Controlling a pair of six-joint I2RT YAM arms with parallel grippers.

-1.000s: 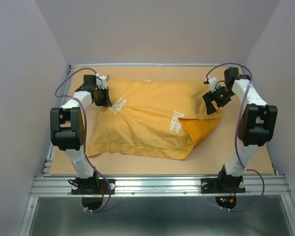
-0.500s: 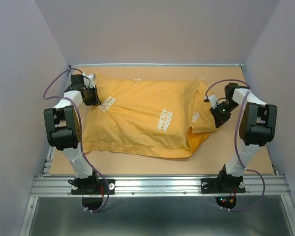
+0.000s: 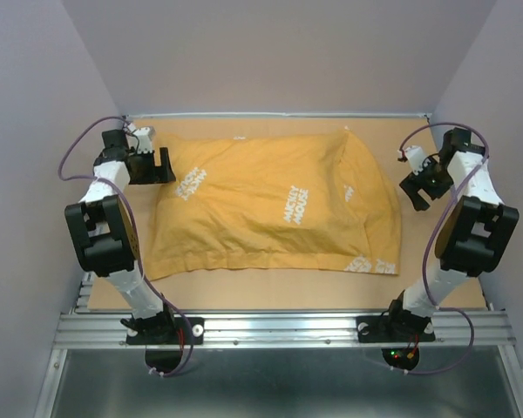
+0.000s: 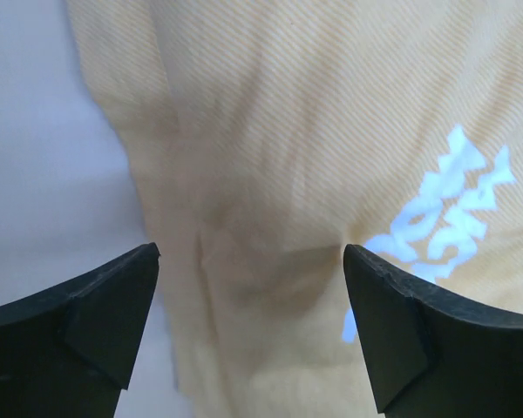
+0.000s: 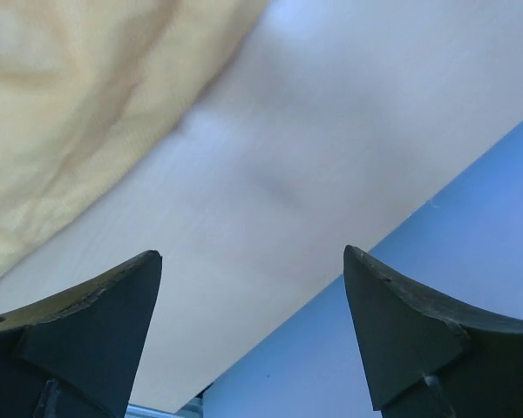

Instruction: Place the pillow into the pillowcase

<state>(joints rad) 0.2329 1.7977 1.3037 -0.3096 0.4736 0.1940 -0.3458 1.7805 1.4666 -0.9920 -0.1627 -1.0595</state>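
My left gripper draws back along the pillowcase's short edge next and closes on its near corner (image 3: 155, 272), which lies back from the gripper, flat and uncovered.
The orange-yellow pillowcase (image 3: 270, 209) lies spread across the middle of the table, small white print facing up. The pillow is hidden; no white fabric shows at any edge. My left gripper (image 3: 167, 163) stands open just off the case's far left corner, and in the left wrist view the same orange cloth (image 4: 314, 157) fills the space beyond its spread fingers (image 4: 105, 313). My right gripper (image 3: 416, 187) is open too, a little right of the case's right end, with nothing between its fingers (image 5: 401, 322). Only an edge of the case (image 5: 78, 113) shows in the right wrist view.
The brown table board (image 3: 436, 279) is bounded by an aluminium rail (image 3: 279, 329) at the near edge. Purple-grey walls close in at the left, right and back. Both arms' cables loop above their wrists.
Both grippers let go of the pillowcase and drew outward. The case's right end, folded under before, now lies spread flat. The whole case has settled.
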